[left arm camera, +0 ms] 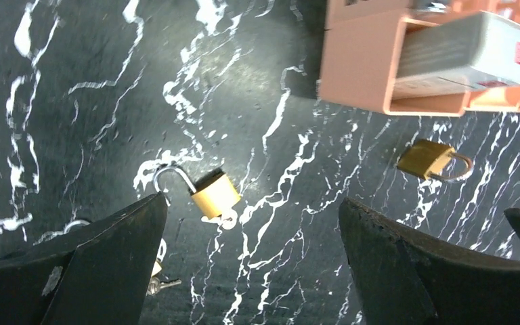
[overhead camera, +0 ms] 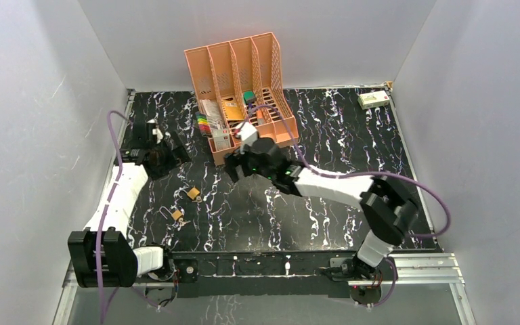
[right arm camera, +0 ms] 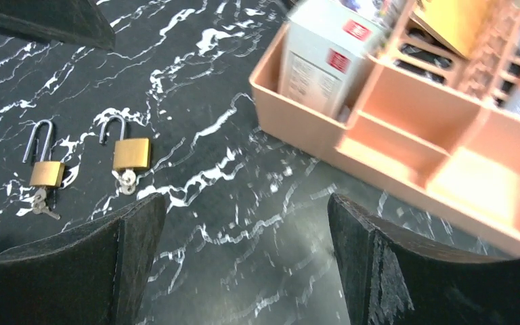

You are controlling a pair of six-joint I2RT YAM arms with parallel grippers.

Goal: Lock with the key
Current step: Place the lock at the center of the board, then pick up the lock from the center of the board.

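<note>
The padlock's shackle is open. My right gripper should therefore go down to its left in the top view, onto the farther padlock's body [overhead camera: 193, 193] [right arm camera: 132, 154] below it.
Two small brass padlocks lie on the black marble table in the top view, one [overhead camera: 193, 193] farther and one [overhead camera: 176, 215] nearer. In the right wrist view both padlocks [right arm camera: 132, 154] [right arm camera: 46, 173] have open shackles, each with a small silvery key [right arm camera: 128, 180] [right arm camera: 41, 202] at its base. The left wrist view shows an open padlock [left arm camera: 214, 193], a second padlock [left arm camera: 424, 159] near the organizer, and a key [left arm camera: 165, 284] beside my left finger. My left gripper [left arm camera: 250, 200] [overhead camera: 166, 159] is open and empty above them. My right gripper [right arm camera: 245, 198] [overhead camera: 233, 166] is open and empty.
An orange file organizer [overhead camera: 244, 95] holding a white box [right arm camera: 325, 57] and other items stands at the back centre, close to my right gripper. A small box [overhead camera: 374, 99] lies at the back right. White walls enclose the table.
</note>
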